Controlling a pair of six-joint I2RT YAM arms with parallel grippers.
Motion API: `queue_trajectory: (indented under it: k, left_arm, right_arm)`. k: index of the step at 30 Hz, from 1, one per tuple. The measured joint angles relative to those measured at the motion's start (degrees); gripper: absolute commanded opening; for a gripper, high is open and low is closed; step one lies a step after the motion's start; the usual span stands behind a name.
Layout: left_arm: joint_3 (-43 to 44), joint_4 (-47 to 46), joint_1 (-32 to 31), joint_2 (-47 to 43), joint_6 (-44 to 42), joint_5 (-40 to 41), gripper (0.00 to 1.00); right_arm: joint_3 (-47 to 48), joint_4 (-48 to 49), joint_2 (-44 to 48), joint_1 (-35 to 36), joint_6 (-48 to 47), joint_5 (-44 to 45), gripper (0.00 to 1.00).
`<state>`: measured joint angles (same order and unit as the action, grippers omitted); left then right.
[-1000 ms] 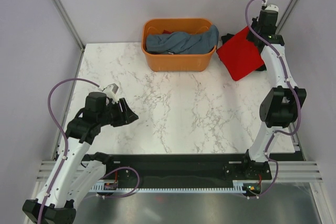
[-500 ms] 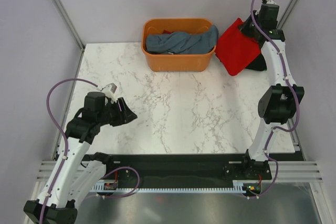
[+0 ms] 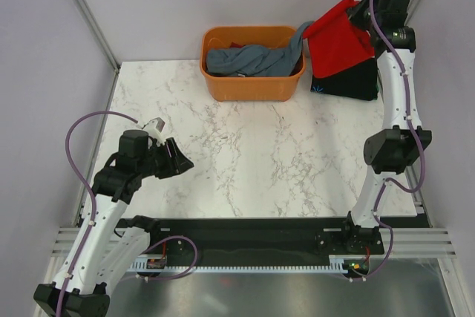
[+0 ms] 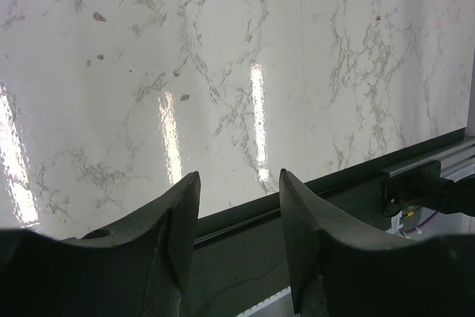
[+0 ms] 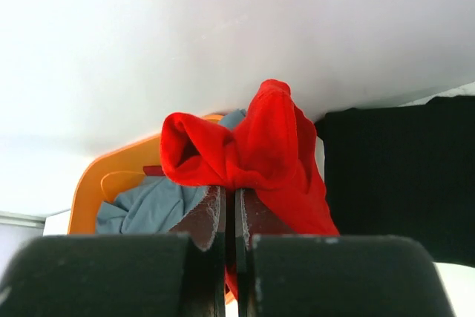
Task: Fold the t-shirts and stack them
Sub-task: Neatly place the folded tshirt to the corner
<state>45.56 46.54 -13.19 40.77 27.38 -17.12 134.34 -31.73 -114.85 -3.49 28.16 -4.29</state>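
Observation:
The red t-shirt [image 3: 338, 41] hangs raised above the folded black t-shirt [image 3: 349, 79]. My right gripper should go down toward the right in the wrist view, onto the black t-shirt, and let go.
My right gripper [image 3: 361, 14] is shut on a red t-shirt [image 3: 338, 41] and holds it raised at the back right, above a folded black t-shirt [image 3: 349, 79] on the table. In the right wrist view the red t-shirt [image 5: 256, 150] bunches over the closed fingertips [image 5: 211, 209], with the black t-shirt [image 5: 397, 168] to the right. A grey-blue t-shirt [image 3: 252, 59] lies in the orange basket [image 3: 252, 88]. My left gripper [image 3: 178, 159] is open and empty over the table's near left; its wrist view [image 4: 237, 206] shows bare marble between the fingers.
The orange basket stands at the back centre of the white marble table [image 3: 252, 154]. The black rail [image 3: 245, 229] runs along the near edge. Frame posts stand at the back corners.
My right gripper has lifted the red t-shirt up and back off the black t-shirt, which now shows. The left arm has not moved.

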Motion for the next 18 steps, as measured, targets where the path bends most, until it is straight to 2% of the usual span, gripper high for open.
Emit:
queue_trajectory:
  k: [10, 18]
  left_arm:
    - [0.0, 0.0, 0.0, 0.0, 0.0, 0.0, 0.53]
    - [0.0, -0.02, 0.0, 0.22, 0.0, 0.0, 0.53]
  right_arm:
    - [-0.46, 0.94, -9.01, 0.26, 2.34, 1.6, 0.0]
    - [-7.72, 2.62, -11.76, -2.25, 2.23, 3.85, 0.0]
